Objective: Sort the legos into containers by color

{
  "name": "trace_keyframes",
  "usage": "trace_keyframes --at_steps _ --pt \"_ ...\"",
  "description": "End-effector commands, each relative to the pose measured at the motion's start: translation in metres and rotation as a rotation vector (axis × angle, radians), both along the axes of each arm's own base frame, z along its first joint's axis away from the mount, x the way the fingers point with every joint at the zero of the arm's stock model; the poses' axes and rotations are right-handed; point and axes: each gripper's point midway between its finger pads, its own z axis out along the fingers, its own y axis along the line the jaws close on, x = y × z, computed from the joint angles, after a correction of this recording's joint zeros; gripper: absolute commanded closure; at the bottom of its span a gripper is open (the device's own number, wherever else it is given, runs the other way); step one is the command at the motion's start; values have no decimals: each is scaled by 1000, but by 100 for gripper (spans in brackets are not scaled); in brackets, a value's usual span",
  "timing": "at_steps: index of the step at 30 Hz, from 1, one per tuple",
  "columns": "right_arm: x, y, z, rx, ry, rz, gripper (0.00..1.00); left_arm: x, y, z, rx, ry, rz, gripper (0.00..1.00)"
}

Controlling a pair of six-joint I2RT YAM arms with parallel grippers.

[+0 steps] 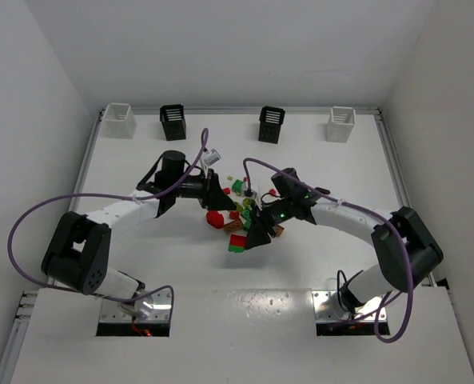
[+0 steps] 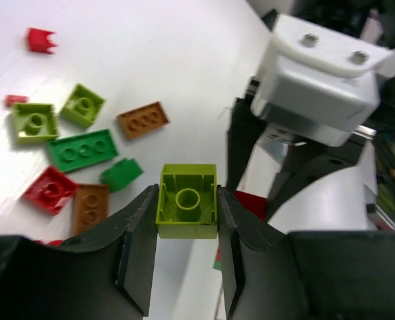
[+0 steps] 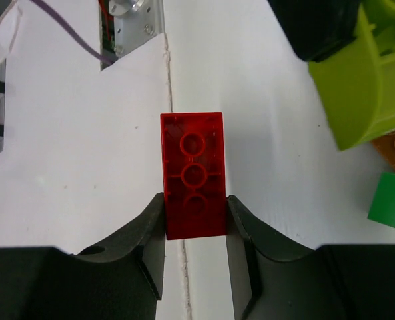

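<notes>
I should next swing my right gripper up and outward over the black bin on the right (image 1: 272,118) in the top view and release the red lego, as that bin opens upward.
My left gripper (image 2: 186,220) is shut on a yellow-green lego (image 2: 187,200), held underside up above the table. My right gripper (image 3: 194,213) is shut on a red two-by-four lego (image 3: 192,167), also lifted. In the top view both grippers, the left one (image 1: 215,198) and the right one (image 1: 257,230), meet over the lego pile (image 1: 237,218) at the table's middle. Loose legos lie below: a green plate (image 2: 82,149), an orange-brown brick (image 2: 142,120), two yellow-green bricks (image 2: 34,122) and a red one (image 2: 49,189). Four bins stand along the back: white (image 1: 119,120), black (image 1: 173,122), black (image 1: 272,124), white (image 1: 341,124).
The right arm's white wrist housing (image 2: 317,87) sits close to the right of my left gripper. A blurred yellow-green piece (image 3: 374,93) and a green brick (image 3: 390,200) lie right of my right gripper. A raised white panel (image 1: 244,336) covers the near edge between the arm bases.
</notes>
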Motion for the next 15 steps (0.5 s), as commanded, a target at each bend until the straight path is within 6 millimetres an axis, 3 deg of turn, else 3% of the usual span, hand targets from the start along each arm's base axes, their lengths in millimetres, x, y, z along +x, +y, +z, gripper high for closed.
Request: trace_keyframes --at_steps 1,7,8,10,11,15 --pt "15 5 16 54 -59 -32 100 23 5 -5 67 -70 92 76" --pt "48 -2 4 -4 -8 -245 100 35 22 -35 198 -68 203 66" --pt "56 -5 2 -10 9 -288 100 33 23 -39 203 -59 202 56" --pt "66 -5 6 6 60 -349 100 29 25 -45 215 -50 196 45" --pt "70 -9 6 8 79 -379 100 23 25 -42 186 -48 166 39" --pt "76 -5 16 62 156 -422 100 3 15 -21 77 -44 78 36"
